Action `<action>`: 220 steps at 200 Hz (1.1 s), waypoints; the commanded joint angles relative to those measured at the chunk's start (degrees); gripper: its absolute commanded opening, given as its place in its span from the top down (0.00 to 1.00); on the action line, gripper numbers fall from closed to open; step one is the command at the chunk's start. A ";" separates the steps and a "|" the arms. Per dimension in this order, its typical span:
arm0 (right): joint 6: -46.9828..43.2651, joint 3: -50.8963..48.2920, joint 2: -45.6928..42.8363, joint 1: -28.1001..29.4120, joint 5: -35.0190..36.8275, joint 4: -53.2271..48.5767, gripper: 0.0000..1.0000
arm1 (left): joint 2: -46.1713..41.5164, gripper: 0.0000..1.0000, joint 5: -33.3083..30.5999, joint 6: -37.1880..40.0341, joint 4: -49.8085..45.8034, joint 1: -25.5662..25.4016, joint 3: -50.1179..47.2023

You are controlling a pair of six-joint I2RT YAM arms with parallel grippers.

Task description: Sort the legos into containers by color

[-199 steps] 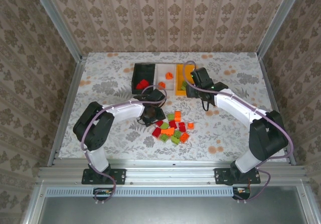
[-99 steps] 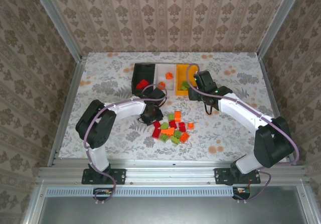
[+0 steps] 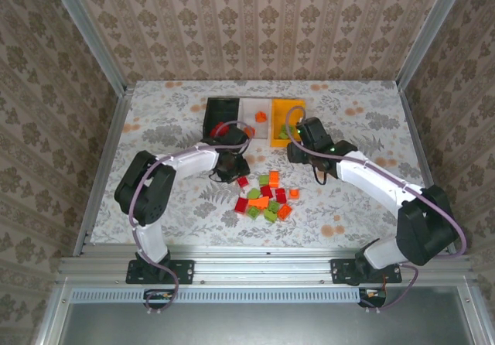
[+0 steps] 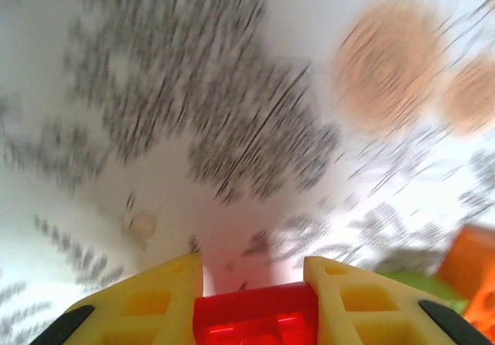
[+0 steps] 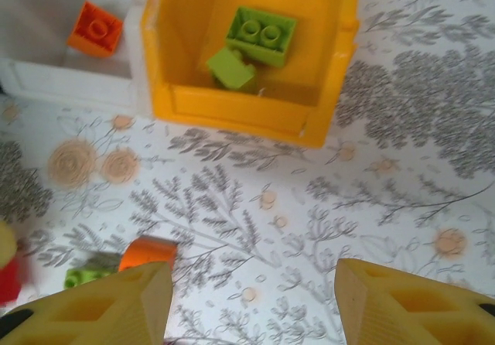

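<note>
I should put my left gripper's red brick in the black bin, since a red brick already lies there. My left gripper should swing outward over that bin's bare far part [image 3: 223,111] and let its brick go.
My left gripper [image 4: 254,271] is shut on a red brick [image 4: 255,318], held above the blurred tablecloth. From above, the left gripper [image 3: 230,169] hangs just in front of the black bin [image 3: 209,117], which holds a red brick [image 3: 220,128]. My right gripper [image 5: 251,302] is open and empty over bare cloth, a short way in front of the yellow-orange bin [image 5: 232,105]. That bin holds two green bricks [image 5: 261,32]. The white bin [image 5: 69,74] holds an orange brick [image 5: 94,28]. The loose pile of red, orange and green legos [image 3: 267,198] lies between the arms.
An orange brick [image 5: 148,251] and a green one [image 5: 89,277] lie close to my right gripper's left finger. The three bins stand side by side at the table's middle back. Metal frame rails [image 3: 104,152] border the flowered tablecloth.
The left gripper moved from the pile's left edge back toward the black bin. The right gripper drew away from over the yellow-orange bin toward the pile.
</note>
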 commanded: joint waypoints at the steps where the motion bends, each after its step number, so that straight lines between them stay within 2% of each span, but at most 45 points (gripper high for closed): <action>1: 4.34 -2.53 -1.40 2.49 -0.50 1.86 0.41 | -3.20 0.83 -2.83 5.12 4.17 0.86 3.09; 20: 6.89 -4.49 -1.26 3.46 0.23 3.48 0.41 | -5.78 0.83 -4.89 8.62 1.48 1.79 5.44; 46: 8.27 -5.70 -0.82 3.46 1.02 4.28 0.41 | -6.29 0.81 -8.95 16.73 -4.48 6.18 12.71; 89: 10.36 -5.90 1.14 3.46 -0.42 5.67 0.41 | 5.87 0.82 -19.79 27.84 -16.21 11.32 32.60; 125: 10.30 -6.31 0.67 3.46 -0.30 5.10 0.41 | 17.79 0.82 -16.92 31.03 -19.51 14.69 46.27; 159: 10.06 -7.11 -0.78 3.46 -0.10 4.49 0.41 | 26.62 0.80 -15.67 32.62 -24.95 15.10 56.82; 195: 9.85 -6.94 -0.47 3.46 -0.92 4.22 0.41 | 28.55 0.66 -14.24 32.84 -24.80 15.23 58.09; 213: 10.37 -6.46 0.57 3.78 -1.82 4.20 0.41 | 28.15 0.50 -13.23 32.69 -24.84 15.17 58.05; 220: 10.68 -6.09 1.26 4.28 -1.71 4.04 0.41 | 27.62 0.41 -12.76 32.74 -24.88 15.15 57.92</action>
